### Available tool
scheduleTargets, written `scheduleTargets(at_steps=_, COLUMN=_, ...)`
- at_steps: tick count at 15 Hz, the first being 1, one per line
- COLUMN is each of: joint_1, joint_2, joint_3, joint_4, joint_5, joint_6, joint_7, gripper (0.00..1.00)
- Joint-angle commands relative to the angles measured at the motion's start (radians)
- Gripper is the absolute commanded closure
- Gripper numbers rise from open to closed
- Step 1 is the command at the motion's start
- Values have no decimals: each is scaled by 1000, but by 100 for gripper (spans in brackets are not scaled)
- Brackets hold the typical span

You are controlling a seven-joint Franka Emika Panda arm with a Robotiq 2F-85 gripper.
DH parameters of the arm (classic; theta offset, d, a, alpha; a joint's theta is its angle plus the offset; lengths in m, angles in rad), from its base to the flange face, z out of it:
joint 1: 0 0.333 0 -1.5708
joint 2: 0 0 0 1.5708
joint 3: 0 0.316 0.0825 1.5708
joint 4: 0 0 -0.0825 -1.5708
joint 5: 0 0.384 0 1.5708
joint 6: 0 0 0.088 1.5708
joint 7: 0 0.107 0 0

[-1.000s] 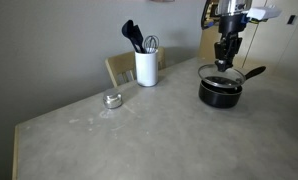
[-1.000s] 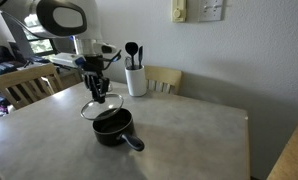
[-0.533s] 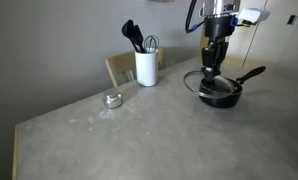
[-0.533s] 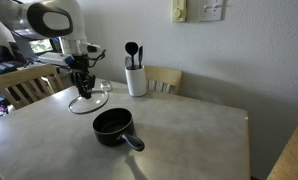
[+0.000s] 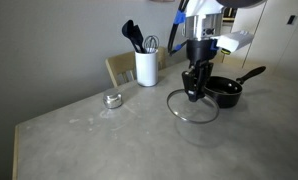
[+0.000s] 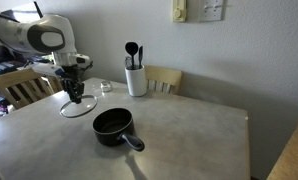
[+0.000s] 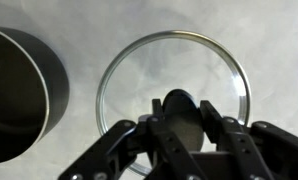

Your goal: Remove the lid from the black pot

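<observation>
The glass lid is still above the bare grey table. Next I need to move my gripper down and slightly away from the black pot [image 5: 225, 91] to bring the lid onto the table.
My gripper [image 5: 195, 90] is shut on the dark knob of the glass lid [image 5: 192, 108] and holds it just above the grey table, beside the black pot [image 5: 225, 91]. The pot stands uncovered, its long handle pointing away from the lid. In an exterior view the lid [image 6: 77, 104] hangs under the gripper [image 6: 75, 96], well clear of the pot [image 6: 113, 125]. In the wrist view the lid's metal rim [image 7: 171, 92] rings the knob between my fingers [image 7: 179, 118], and the open pot [image 7: 19, 95] is at the left edge.
A white utensil holder [image 5: 146, 67] with dark utensils stands at the back by a wooden chair [image 5: 120, 68]. A small silver tin [image 5: 112, 99] sits on the grey table [image 5: 109, 140]. A second chair [image 6: 19, 85] stands near the arm.
The gripper has carried the lid off the pot and sideways away from it, lowering it close to the table. The pot has stayed in place.
</observation>
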Motion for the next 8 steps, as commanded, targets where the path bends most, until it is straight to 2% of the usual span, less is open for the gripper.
scheduleTargets(at_steps=1, joint_1=37, joint_2=87, joint_3=1, joint_4=60, joint_5=10, joint_6=36, joint_7=75, gripper=84)
scheduleTargets(at_steps=6, joint_1=73, joint_2=177, joint_3=-6, joint_4=115, joint_5=9, joint_6=35, joint_7=132, gripper=84)
scheduleTargets(at_steps=7, joint_1=77, joint_2=187, joint_3=-7, joint_4=123, joint_5=9, joint_6=34, joint_7=139, gripper=79)
scheduleTargets(at_steps=8, joint_1=79, joint_2=196, joint_3=-8, joint_4=130, joint_5=10, joint_6=33, joint_7=142, gripper=58)
